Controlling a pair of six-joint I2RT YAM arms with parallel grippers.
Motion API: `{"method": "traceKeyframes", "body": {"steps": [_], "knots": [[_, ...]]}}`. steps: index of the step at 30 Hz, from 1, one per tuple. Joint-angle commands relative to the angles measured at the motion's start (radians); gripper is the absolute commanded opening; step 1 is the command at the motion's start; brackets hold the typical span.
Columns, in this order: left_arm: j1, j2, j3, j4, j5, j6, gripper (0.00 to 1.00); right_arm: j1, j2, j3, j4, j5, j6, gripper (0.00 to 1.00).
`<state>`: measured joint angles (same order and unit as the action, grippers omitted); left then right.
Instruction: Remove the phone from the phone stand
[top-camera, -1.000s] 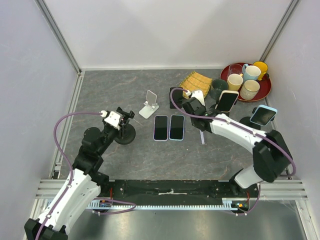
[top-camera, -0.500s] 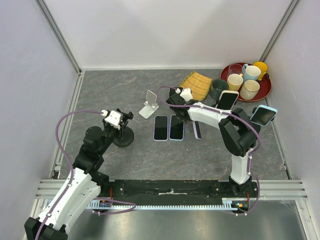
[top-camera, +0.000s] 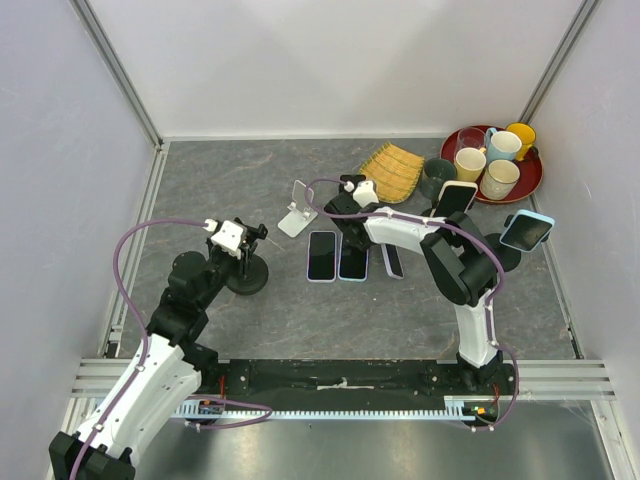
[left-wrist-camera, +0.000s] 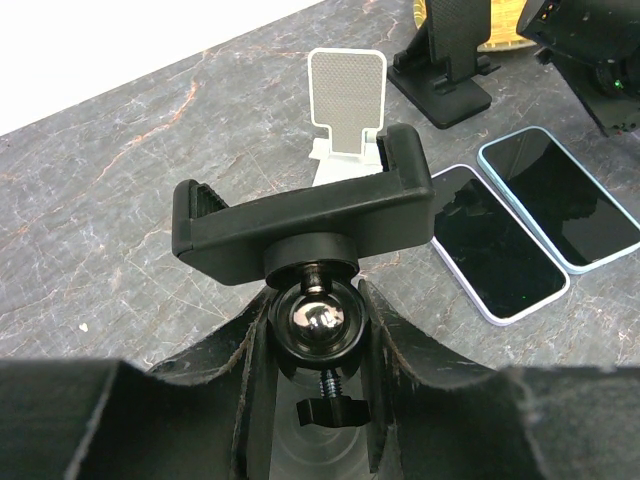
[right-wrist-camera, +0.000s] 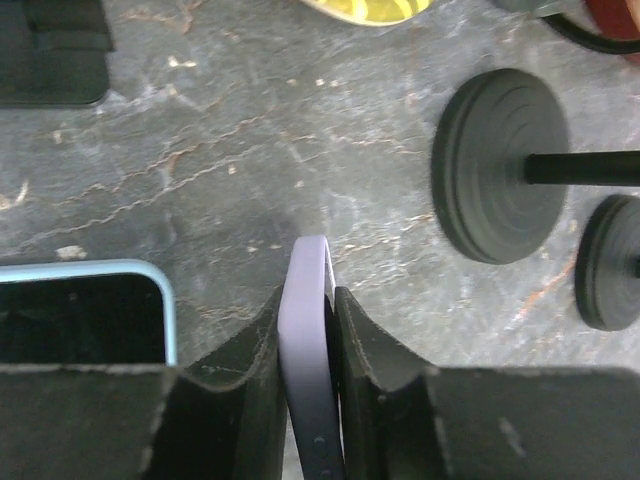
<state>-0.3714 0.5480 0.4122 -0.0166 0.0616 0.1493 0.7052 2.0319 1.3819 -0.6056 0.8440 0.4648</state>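
The clear spot on the bare tabletop beside the white stand lies outward of the left gripper, so the left gripper needs to move outward and release the clamp stand there.
My right gripper (right-wrist-camera: 310, 325) is shut on a lavender phone (right-wrist-camera: 312, 290), held on edge by its two faces. In the top view this phone (top-camera: 393, 260) shows as a narrow strip low over the table, right of two phones lying flat. I cannot tell if it touches the table. My left gripper (left-wrist-camera: 312, 330) is shut on the ball joint of a black clamp phone stand (left-wrist-camera: 305, 215), whose clamp is empty. That stand's round base (top-camera: 247, 276) sits on the table at the left.
Two flat phones (top-camera: 321, 255) (top-camera: 352, 255), a white stand (top-camera: 298, 208) and a black stand (left-wrist-camera: 445, 60) lie near the middle. Two more stands hold phones (top-camera: 455, 200) (top-camera: 527, 230); their round bases (right-wrist-camera: 500, 165) (right-wrist-camera: 610, 260) are to the right. A woven mat (top-camera: 392, 165) and a red tray of mugs (top-camera: 530, 175) sit back right.
My right arm has swung left and back, bringing the lavender phone a little closer to the two flat phones. My left gripper has stayed on the black stand.
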Motion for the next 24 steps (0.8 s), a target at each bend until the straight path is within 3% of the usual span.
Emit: {"method": "traceKeyframes", "body": {"steps": [1,15,24], "knots": [[0.003,-0.013,0.033,0.121,0.012,-0.013,0.02,0.016,0.045,-0.021,0.052,-0.132,0.129,0.30],[0.003,-0.014,0.030,0.116,0.010,-0.004,0.02,0.016,0.011,-0.046,0.090,-0.188,0.143,0.40],[0.003,-0.008,0.030,0.113,0.018,-0.004,0.02,-0.015,0.002,-0.067,0.093,-0.168,0.141,0.61]]}}
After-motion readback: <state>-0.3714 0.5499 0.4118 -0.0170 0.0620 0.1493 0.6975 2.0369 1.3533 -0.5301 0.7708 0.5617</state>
